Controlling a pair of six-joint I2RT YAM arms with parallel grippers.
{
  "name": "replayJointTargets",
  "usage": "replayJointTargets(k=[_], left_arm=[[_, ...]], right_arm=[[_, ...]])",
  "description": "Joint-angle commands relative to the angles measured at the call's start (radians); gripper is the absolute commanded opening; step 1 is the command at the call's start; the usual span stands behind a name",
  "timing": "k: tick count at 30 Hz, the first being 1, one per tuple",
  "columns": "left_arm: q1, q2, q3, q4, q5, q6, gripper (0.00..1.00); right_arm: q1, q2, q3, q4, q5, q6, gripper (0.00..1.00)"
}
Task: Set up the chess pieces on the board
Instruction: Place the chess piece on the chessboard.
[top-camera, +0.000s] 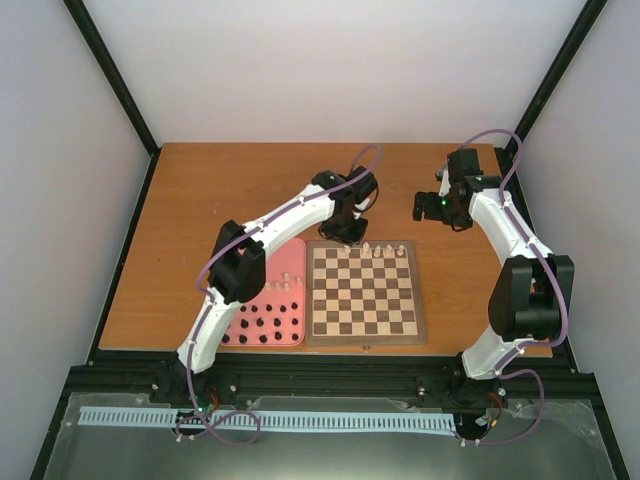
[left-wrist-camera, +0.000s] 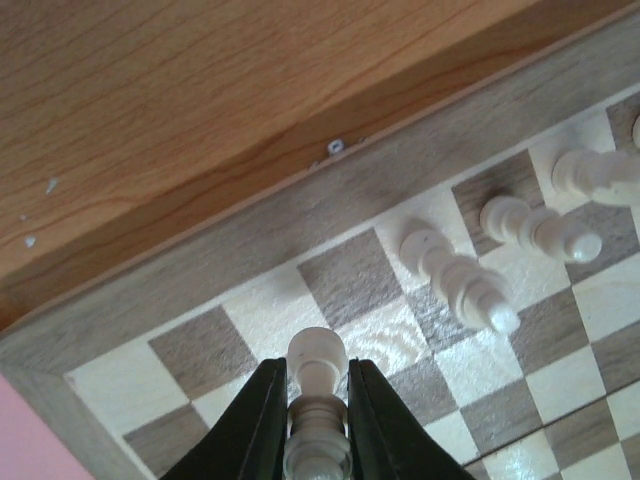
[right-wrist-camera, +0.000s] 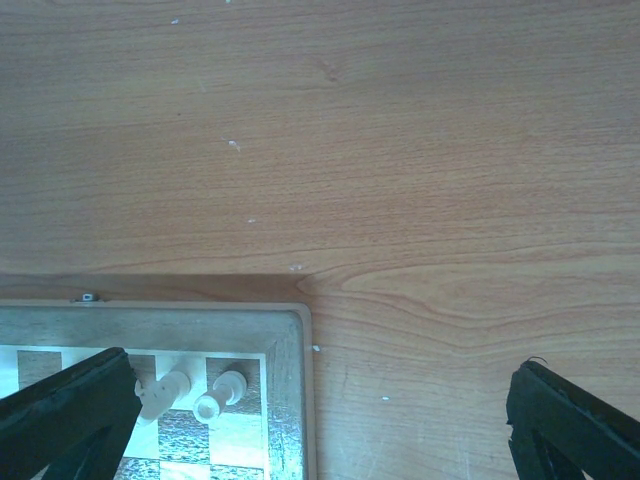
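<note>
My left gripper moves over a dark far-row square (top-camera: 355, 254) (left-wrist-camera: 350, 272) next, empty beside the nearest standing cream piece, then lowers and releases the held piece there.
The board (top-camera: 365, 330) lies in the middle of the table. Several cream chess pieces (top-camera: 385, 250) stand along the right part of its far row. My left gripper (top-camera: 345, 235) hovers over the board's far left corner. In the left wrist view this gripper (left-wrist-camera: 318, 405) is shut on a cream chess piece (left-wrist-camera: 318, 360), held just above the checks near the board's border (left-wrist-camera: 230, 265). Four more pieces (left-wrist-camera: 455, 275) stand to its right. My right gripper (top-camera: 430, 205) hangs open beyond the board's far right corner (right-wrist-camera: 288, 335), with nothing between its fingers (right-wrist-camera: 60, 410).
A pink tray (top-camera: 297, 250) lies against the board's left side. It holds several black figures (top-camera: 262, 325) and a few cream ones (top-camera: 285, 281). Bare wooden table (right-wrist-camera: 400, 150) stretches behind the board. Black frame posts stand at the table's corners.
</note>
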Motion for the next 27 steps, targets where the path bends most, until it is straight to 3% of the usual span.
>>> replayJointTargets(k=[1, 27], left_arm=[[-0.005, 0.039, 0.08, -0.012, 0.004, -0.019, 0.1], [-0.026, 0.107, 0.137, -0.017, 0.048, -0.02, 0.15]], right_arm=[[-0.01, 0.001, 0.002, 0.009, 0.013, -0.01, 1.0], [-0.01, 0.018, 0.009, 0.009, 0.013, -0.011, 1.0]])
